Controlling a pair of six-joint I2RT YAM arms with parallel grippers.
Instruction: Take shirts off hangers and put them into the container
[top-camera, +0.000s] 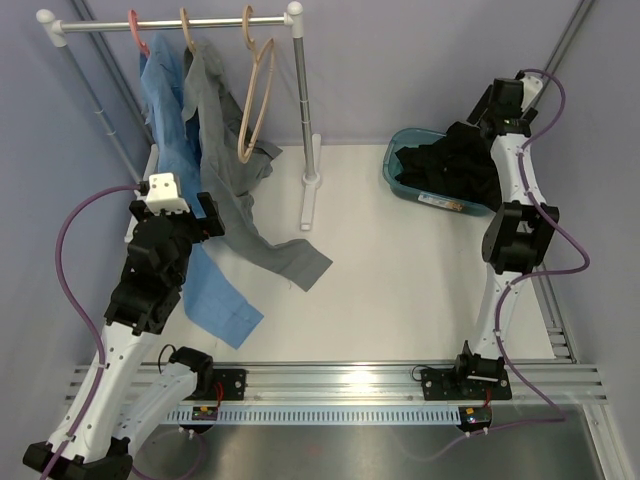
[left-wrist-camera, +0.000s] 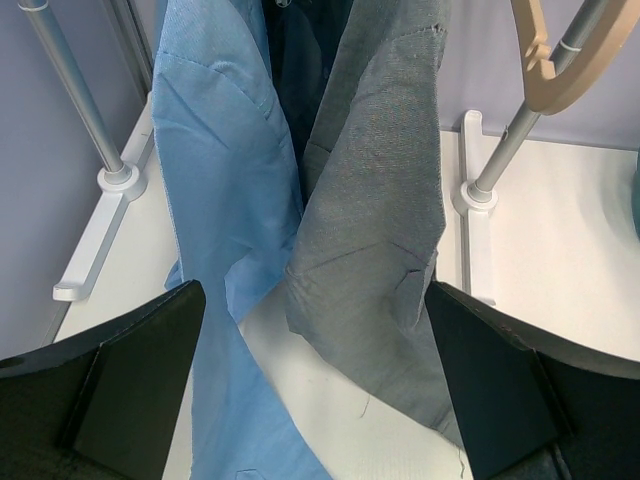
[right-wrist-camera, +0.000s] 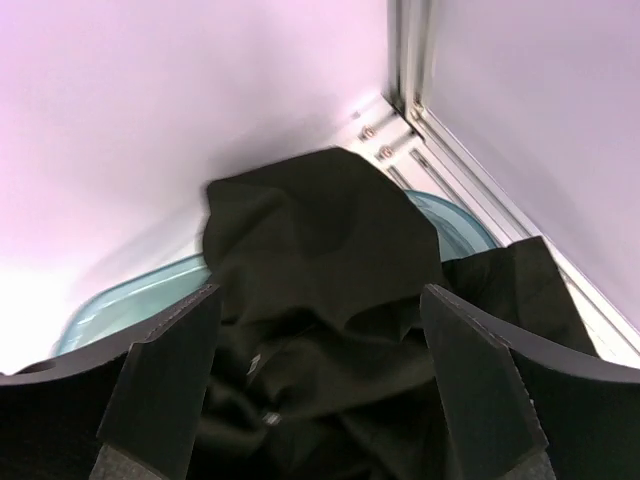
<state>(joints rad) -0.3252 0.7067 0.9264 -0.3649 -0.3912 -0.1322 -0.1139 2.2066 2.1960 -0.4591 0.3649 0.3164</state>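
Note:
Part of the black shirt lies over the teal container's rim, so my right gripper needs to go down next onto the fold bunched below its open fingers.
A light blue shirt hangs from a pink hanger on the rail, its tail lying on the table. Beside it a grey shirt hangs from a tan hanger and trails to the right. A second tan hanger hangs bare. My left gripper is open, facing the lower parts of the blue shirt and grey shirt, touching neither. The black shirt lies piled in the teal container. My right gripper stands open just above it, holding nothing.
The white-and-metal rail stands at the back left, its right post and foot on the table between the shirts and the container. Purple walls close in on both sides. A metal rail runs along the near edge.

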